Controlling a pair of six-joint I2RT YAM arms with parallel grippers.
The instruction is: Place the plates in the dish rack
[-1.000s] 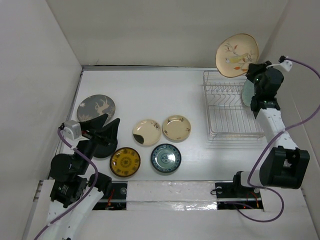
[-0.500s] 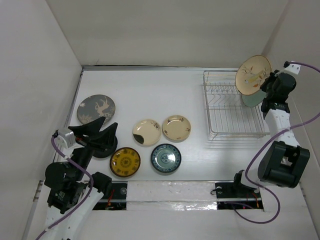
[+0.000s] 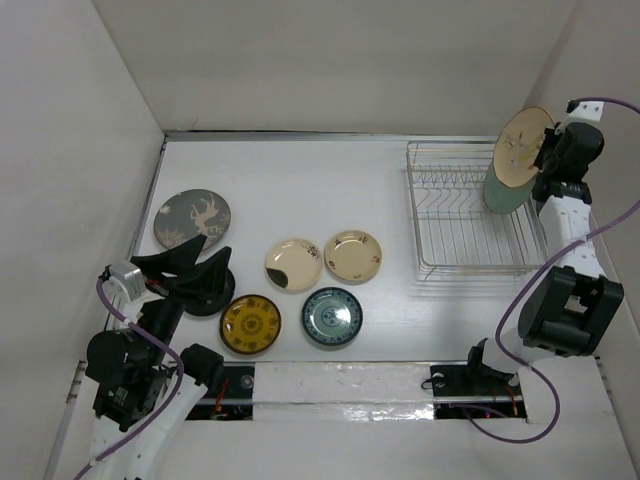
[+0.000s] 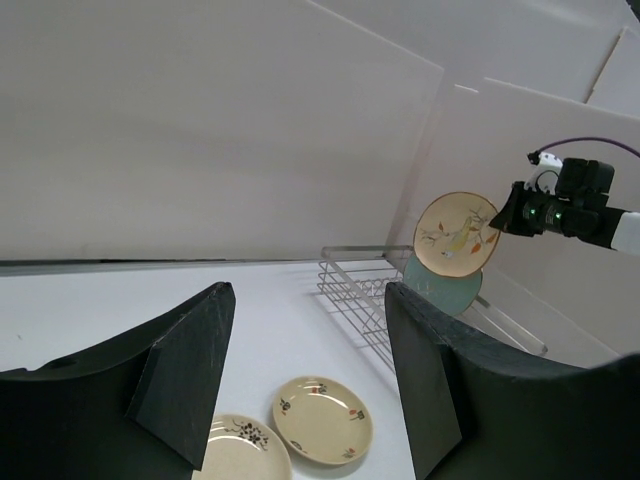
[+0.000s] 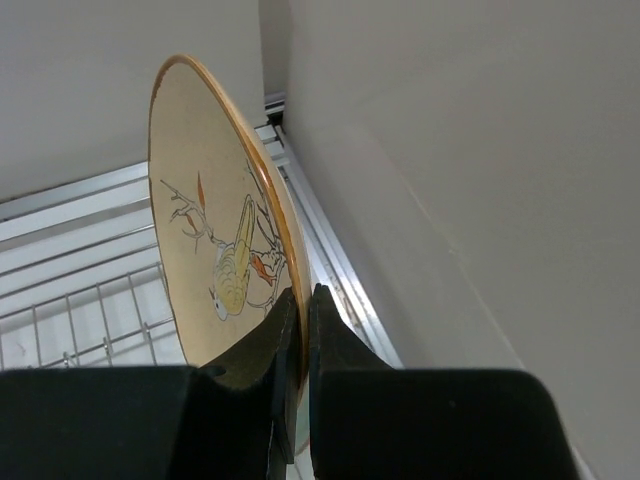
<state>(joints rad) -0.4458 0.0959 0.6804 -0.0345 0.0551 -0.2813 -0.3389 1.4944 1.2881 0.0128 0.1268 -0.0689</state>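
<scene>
The rack wires beside the green plate (image 3: 495,192) lie below my right gripper, down and left in the top view, so it moves down that way next and releases.
My right gripper (image 3: 547,160) is shut on the rim of a cream plate with a bird picture (image 3: 520,147). It holds the plate upright above the right end of the silver wire dish rack (image 3: 455,225), next to a pale green plate (image 3: 495,192) standing in the rack. The right wrist view shows the gripper (image 5: 303,292) pinching that plate (image 5: 205,230). My left gripper (image 3: 195,262) is open and empty above a black plate (image 3: 212,300). A grey deer plate (image 3: 190,218), two cream plates (image 3: 293,264) (image 3: 352,256), a yellow plate (image 3: 250,323) and a blue-green plate (image 3: 332,316) lie flat on the table.
White walls close in the table on the left, back and right; the right wall is close behind the held plate. In the left wrist view the open gripper (image 4: 310,300) frames a cream plate (image 4: 322,420) and the rack (image 4: 365,290).
My right arm has carried the bird plate rightward and down and turned it partly edge-on, to beside the green plate. My left arm has drawn back slightly toward the near edge.
</scene>
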